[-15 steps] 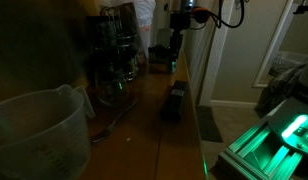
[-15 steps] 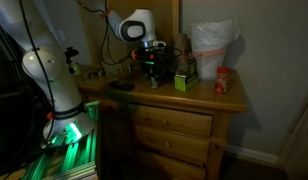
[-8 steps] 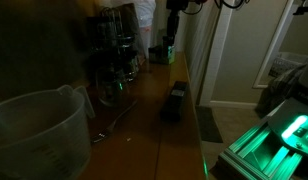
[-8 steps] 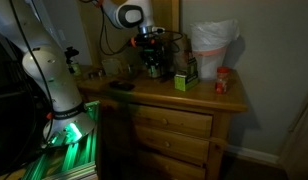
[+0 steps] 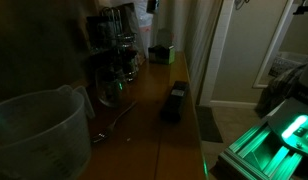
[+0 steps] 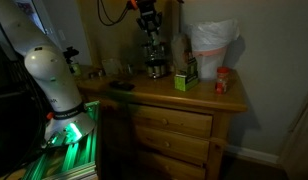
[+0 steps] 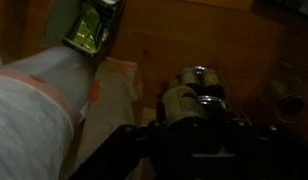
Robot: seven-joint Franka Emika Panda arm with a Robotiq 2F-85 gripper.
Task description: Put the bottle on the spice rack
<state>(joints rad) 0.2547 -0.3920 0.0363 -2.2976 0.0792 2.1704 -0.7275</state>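
Observation:
The robot's gripper will next move outward and down onto the spice rack's top shelf to let go of the bottle, since that shelf is below the gripper and farther outward.
The spice rack [image 6: 154, 58] is a dark tiered metal stand with small glass jars at the back of the wooden dresser; it also shows in an exterior view [image 5: 114, 55]. My gripper [image 6: 147, 24] hangs high above the rack, its tip just at the top edge of an exterior view [image 5: 152, 5]. In the wrist view the gripper [image 7: 190, 112] is shut on a small pale-labelled bottle [image 7: 186, 96] with a shiny cap. The scene is very dark and the bottle is hard to make out in the exterior views.
A green box [image 6: 185, 77], a big white bin lined with a plastic bag and a red-capped jar [image 6: 222, 81] stand right of the rack. A black remote control [image 5: 174, 101] lies mid-dresser and a clear measuring jug [image 5: 34, 130] sits near the camera.
My gripper has risen steadily with the bottle, from level with the rack's middle to well above its top. Nothing else has moved.

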